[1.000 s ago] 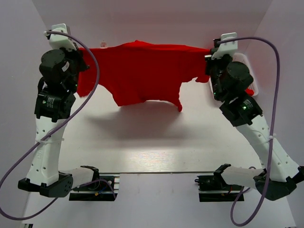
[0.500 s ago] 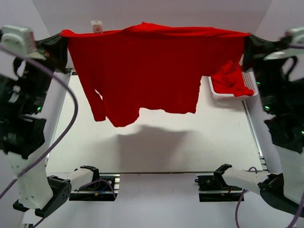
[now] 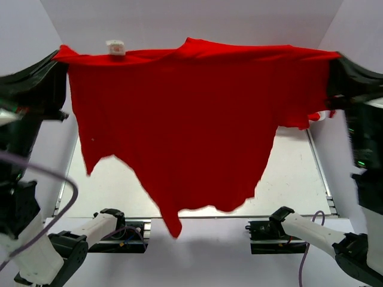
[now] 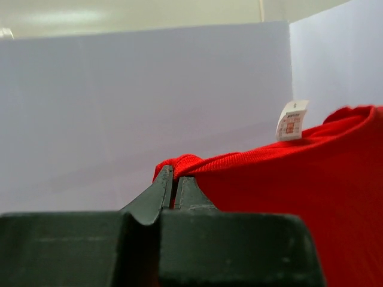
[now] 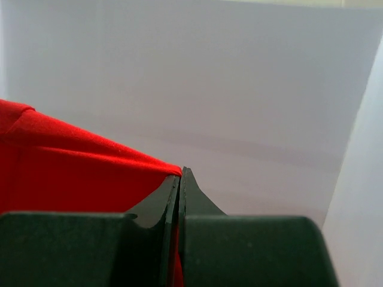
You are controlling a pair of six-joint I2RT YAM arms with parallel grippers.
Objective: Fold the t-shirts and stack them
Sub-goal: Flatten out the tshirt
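Observation:
I will bring my left gripper lower next and tilt it down to let go of the red t-shirt's corner onto the white table, since the tabletop is well below that gripper.
A bright red t-shirt (image 3: pixel 179 113) hangs spread in the air, high above the table and close to the top camera. My left gripper (image 3: pixel 60 52) is shut on its upper left corner. My right gripper (image 3: pixel 335 57) is shut on its upper right corner. The top edge is pulled taut between them, and the lower hem hangs uneven. A white label (image 3: pixel 115 46) sticks up near the left corner. The left wrist view shows the red t-shirt (image 4: pixel 287 179) pinched at my left gripper (image 4: pixel 173 173). The right wrist view shows the t-shirt (image 5: pixel 72 161) pinched at my right gripper (image 5: pixel 179 174).
More red cloth (image 3: pixel 305 121) peeks out behind the held shirt at the right. The white table (image 3: pixel 287 173) shows below the shirt. Purple-white walls (image 3: pixel 179 21) close the back and sides. The arm bases (image 3: pixel 114 230) sit at the near edge.
Both grippers have risen higher and toward the camera with the shirt. The shirt now hangs larger in view and hides the basket at the right.

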